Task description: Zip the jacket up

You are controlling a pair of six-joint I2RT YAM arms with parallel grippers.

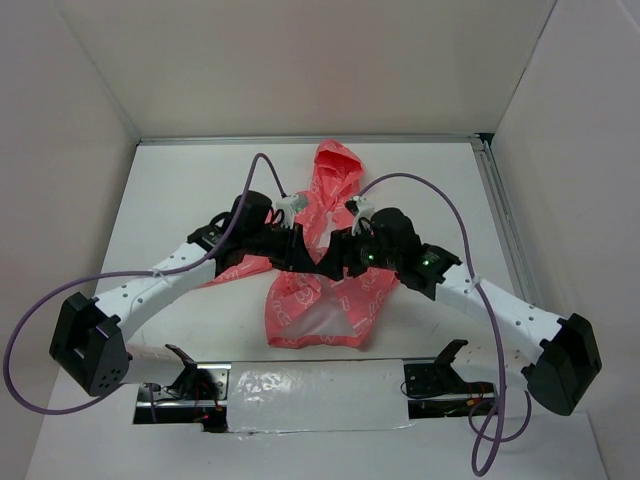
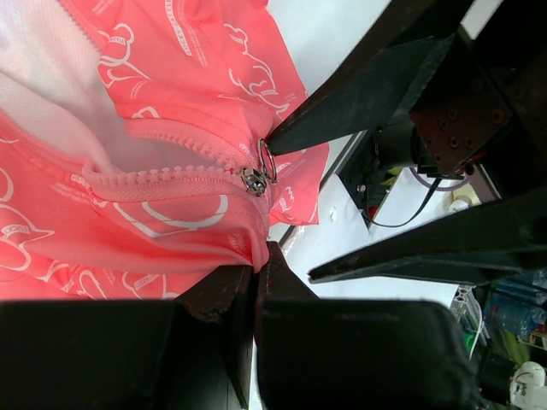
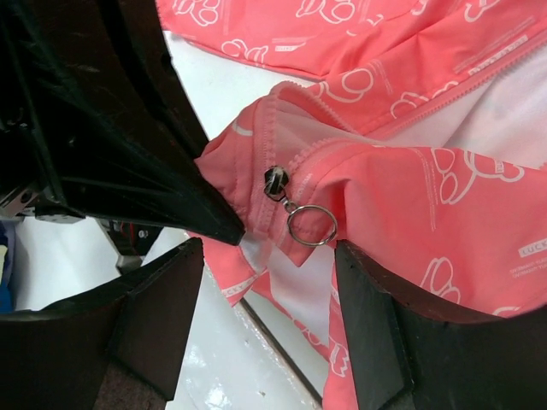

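My left gripper needs to pull the pinched hem back toward the near table edge (image 1: 290,358) and release it there, because the front of the jacket is wide open beyond the slider.
The coral-pink jacket (image 1: 318,300) lies on the white table, hood (image 1: 335,165) at the far end, front partly open with white lining showing. My left gripper (image 1: 300,250) is shut on the jacket's hem just below the zipper, as the left wrist view (image 2: 256,272) shows. The zipper slider (image 2: 254,181) with its metal ring pull (image 2: 267,160) sits right above that pinch. My right gripper (image 1: 336,258) is open. In the right wrist view (image 3: 269,290) its fingers (image 3: 162,316) straddle the fabric just below the ring pull (image 3: 312,225) and slider (image 3: 275,181), without holding anything.
Both arms meet over the jacket's middle. Purple cables (image 1: 430,195) arc above them. A taped-over slot (image 1: 310,392) runs along the near table edge. A dark rail (image 1: 500,220) borders the table's right side, and white walls stand close round.
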